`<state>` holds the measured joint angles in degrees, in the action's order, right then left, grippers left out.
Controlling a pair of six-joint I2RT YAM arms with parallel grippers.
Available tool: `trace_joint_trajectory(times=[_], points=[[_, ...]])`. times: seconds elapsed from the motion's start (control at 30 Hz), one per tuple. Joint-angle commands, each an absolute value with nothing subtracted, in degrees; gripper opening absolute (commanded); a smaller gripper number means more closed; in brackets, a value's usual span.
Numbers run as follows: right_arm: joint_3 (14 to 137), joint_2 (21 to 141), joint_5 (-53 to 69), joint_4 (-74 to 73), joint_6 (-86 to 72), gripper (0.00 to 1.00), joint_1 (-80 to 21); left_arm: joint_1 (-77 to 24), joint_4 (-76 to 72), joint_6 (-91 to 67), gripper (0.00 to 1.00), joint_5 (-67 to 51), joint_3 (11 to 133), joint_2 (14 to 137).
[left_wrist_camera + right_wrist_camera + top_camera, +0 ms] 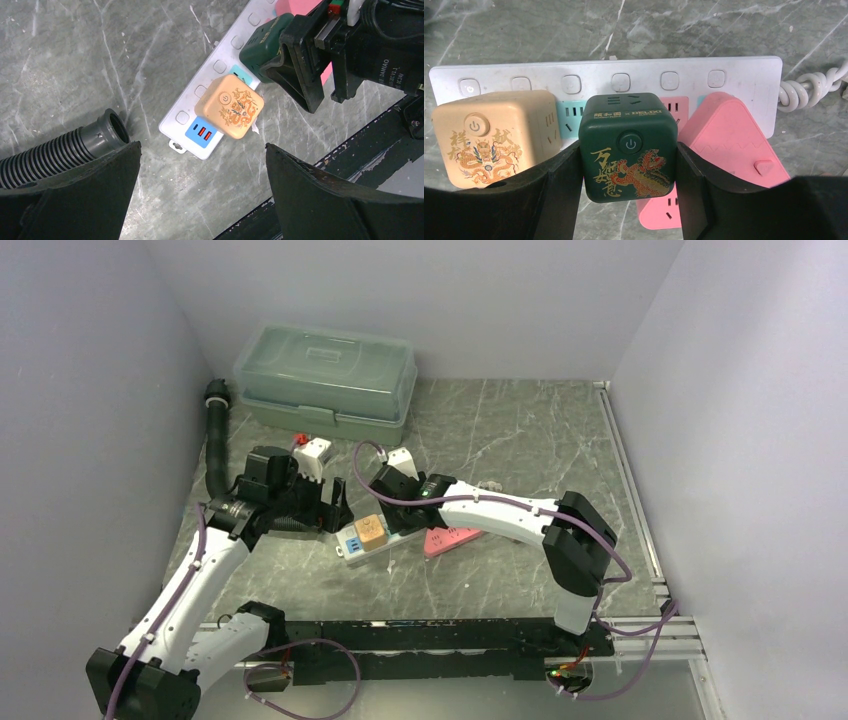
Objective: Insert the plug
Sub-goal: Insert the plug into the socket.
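Observation:
The right gripper comes down toward the power strip's middle sockets next and releases the dark green cube plug [627, 145], which hangs between the orange and pink plugs.
A dark green cube plug [627, 145] with a gold and red lion print sits between the fingers of my right gripper [627, 152], which is shut on its two sides. It hangs over the middle sockets of the white power strip [624, 67], between an orange cube plug [494, 137] and a pink plug [729, 140]. Its prongs are hidden. In the left wrist view the green cube [260, 45] shows in the right gripper over the strip [210, 65]. My left gripper [202, 146] stands open above the strip's near end, holding nothing.
A black ribbed hose [65, 147] lies just left of the left gripper and runs to the back wall [215, 440]. A translucent green lidded box [325, 380] stands at the back left, with my left arm's white wrist camera [313, 453] in front of it. The strip's coiled white cord [809, 87] leaves on the right.

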<state>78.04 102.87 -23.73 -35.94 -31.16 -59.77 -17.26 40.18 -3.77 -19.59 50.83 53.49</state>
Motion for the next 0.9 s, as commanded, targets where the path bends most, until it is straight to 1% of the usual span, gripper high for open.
trace_joint_trajectory(times=[0.0,0.43,0.7,0.87], points=[[77.53,101.96,-24.57,-37.79,-31.3,0.0,-60.21,-16.88,39.37,-4.13,0.99,-19.56,50.82,53.35],[80.45,107.28,-23.53,-39.79,-29.5,0.0,-60.2,-16.87,38.78,-4.05,0.99,-19.6,51.31,53.69],[79.42,110.14,-21.33,-39.68,-29.66,0.0,-60.03,-16.81,38.35,-4.04,0.99,-20.13,51.94,53.88],[76.62,109.79,-20.76,-38.48,-30.39,0.0,-60.03,-16.77,38.1,-3.54,0.99,-20.04,52.03,53.85]])
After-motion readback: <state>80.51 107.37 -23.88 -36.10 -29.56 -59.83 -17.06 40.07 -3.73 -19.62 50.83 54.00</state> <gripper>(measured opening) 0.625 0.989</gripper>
